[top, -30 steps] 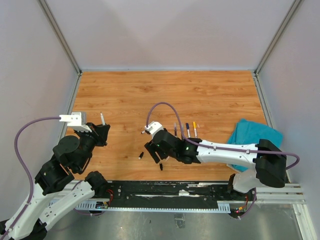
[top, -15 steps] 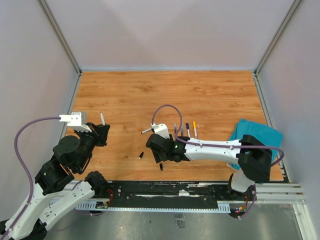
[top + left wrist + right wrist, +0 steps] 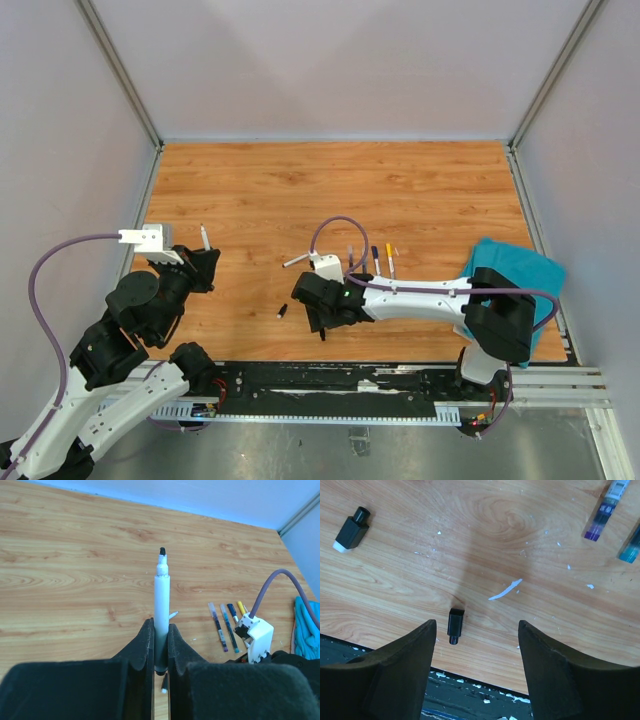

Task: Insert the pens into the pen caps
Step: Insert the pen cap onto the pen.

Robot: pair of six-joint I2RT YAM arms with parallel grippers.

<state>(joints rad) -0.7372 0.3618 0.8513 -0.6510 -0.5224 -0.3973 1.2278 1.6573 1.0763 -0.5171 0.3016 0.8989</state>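
My right gripper is above the small black pen cap (image 3: 322, 335) (image 3: 455, 624), which lies off-center to the left in the wrist view. It should move left that way, go down and close around it.
My left gripper (image 3: 204, 256) is shut on a white pen (image 3: 161, 605) and holds it upright above the table, black tip up, also in the top view (image 3: 203, 235). My right gripper (image 3: 316, 308) is open and low over the table near the front edge. In the right wrist view, a small black pen cap (image 3: 455, 624) lies between its fingers (image 3: 410, 665), closer to the left one, untouched. A second black cap with a white end (image 3: 351, 529) lies further left. Several pens (image 3: 375, 260) lie side by side behind the right arm, and one white pen (image 3: 296, 261) lies apart.
A teal cloth (image 3: 510, 270) lies at the right edge. A thin white scrap (image 3: 505, 589) lies on the wood just beyond the cap. The table's front edge and the black rail (image 3: 470, 695) are just in front of the right gripper. White walls enclose the table.
My right gripper has moved down toward the front edge and turned, coming over the black cap. The left arm and its pen have not moved.
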